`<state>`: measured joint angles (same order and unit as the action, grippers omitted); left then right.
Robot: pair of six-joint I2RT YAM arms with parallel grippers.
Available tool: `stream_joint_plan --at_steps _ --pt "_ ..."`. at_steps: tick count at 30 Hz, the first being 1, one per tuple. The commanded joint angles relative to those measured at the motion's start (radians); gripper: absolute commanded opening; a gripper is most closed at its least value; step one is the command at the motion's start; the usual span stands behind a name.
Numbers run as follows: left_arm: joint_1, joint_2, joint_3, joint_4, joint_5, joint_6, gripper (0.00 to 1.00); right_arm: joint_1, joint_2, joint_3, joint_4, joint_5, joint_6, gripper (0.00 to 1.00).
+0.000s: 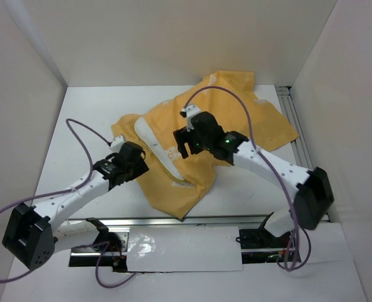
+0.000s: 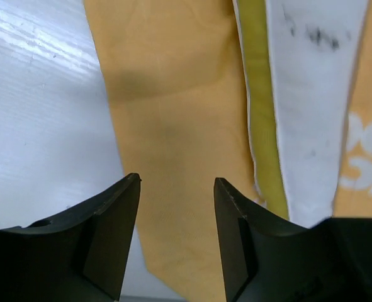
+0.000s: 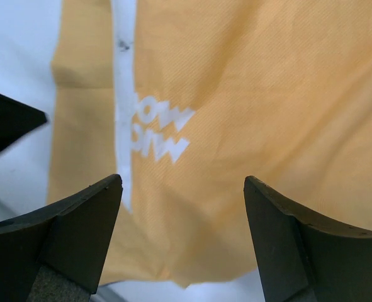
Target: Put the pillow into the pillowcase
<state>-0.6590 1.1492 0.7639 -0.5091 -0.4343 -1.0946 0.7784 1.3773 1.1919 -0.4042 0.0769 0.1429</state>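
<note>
The robot will next lower its right gripper outward onto the pillowcase's hem, toward the far end of the piece of pillow.
The mustard-orange pillowcase (image 1: 236, 116) with white logos lies spread across the middle of the table. Only a narrow curved strip of the white pillow (image 1: 153, 146) shows, with orange cloth on both sides of it. In the left wrist view the pillow (image 2: 311, 100) shows its yellow edge, beside the pillowcase (image 2: 173, 113). My left gripper (image 1: 137, 165) (image 2: 176, 182) is open and empty above the cloth's left edge. My right gripper (image 1: 183, 148) (image 3: 182, 182) is open and empty above the pillowcase (image 3: 255, 113), right of the pillow strip (image 3: 124, 94).
White walls enclose the table on three sides. A metal rail (image 1: 299, 126) runs along the right side, and another rail (image 1: 186, 221) runs along the near edge by the arm bases. A black tip of the left arm (image 3: 6, 123) shows at the left of the right wrist view.
</note>
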Motion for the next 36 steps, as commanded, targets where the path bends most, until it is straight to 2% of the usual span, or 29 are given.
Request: stream_joint_plan --at_steps 1,3,6,10,14,20,21,22,23,24,26,27,30,36 --pt "0.215 -0.029 -0.052 0.235 0.239 0.084 0.62 0.004 0.168 0.139 0.129 0.081 -0.084 0.85" --pt "0.284 -0.029 -0.052 0.298 0.339 0.129 0.62 -0.005 0.247 0.249 0.13 0.008 -0.11 0.85" --pt "0.383 0.027 -0.017 0.368 0.402 0.162 0.65 -0.005 0.402 0.352 0.148 -0.043 -0.137 0.83" --pt "0.492 0.138 0.006 0.524 0.564 0.171 0.65 -0.005 0.592 0.565 0.125 0.004 -0.183 0.79" --pt "0.504 0.279 0.077 0.576 0.58 0.182 0.65 -0.005 0.77 0.731 0.03 0.057 -0.218 0.78" --pt "0.504 0.441 0.123 0.679 0.646 0.182 0.57 -0.005 0.856 0.796 0.019 0.047 -0.218 0.76" --pt "0.504 0.455 0.123 0.693 0.655 0.173 0.54 -0.005 0.868 0.796 0.019 0.047 -0.218 0.7" --pt "0.504 0.466 0.123 0.702 0.655 0.161 0.53 -0.005 0.868 0.796 0.028 0.066 -0.2 0.58" --pt "0.504 0.475 0.123 0.718 0.655 0.144 0.53 -0.005 0.868 0.805 0.028 0.086 -0.191 0.29" --pt "0.493 0.487 0.132 0.718 0.646 0.144 0.51 -0.005 0.868 0.819 0.028 0.104 -0.18 0.17" --pt "0.48 0.498 0.146 0.732 0.612 0.131 0.44 -0.005 0.849 0.819 0.018 0.116 -0.17 0.03" --pt "0.467 0.51 0.156 0.722 0.603 0.131 0.4 -0.005 0.83 0.805 0.031 0.104 -0.17 0.0" --pt "0.455 0.523 0.192 0.701 0.574 0.142 0.3 0.005 0.734 0.756 0.077 0.041 -0.17 0.0" --pt "0.394 0.564 0.258 0.77 0.583 0.142 0.24 0.036 0.592 0.733 0.07 -0.132 -0.17 0.0"
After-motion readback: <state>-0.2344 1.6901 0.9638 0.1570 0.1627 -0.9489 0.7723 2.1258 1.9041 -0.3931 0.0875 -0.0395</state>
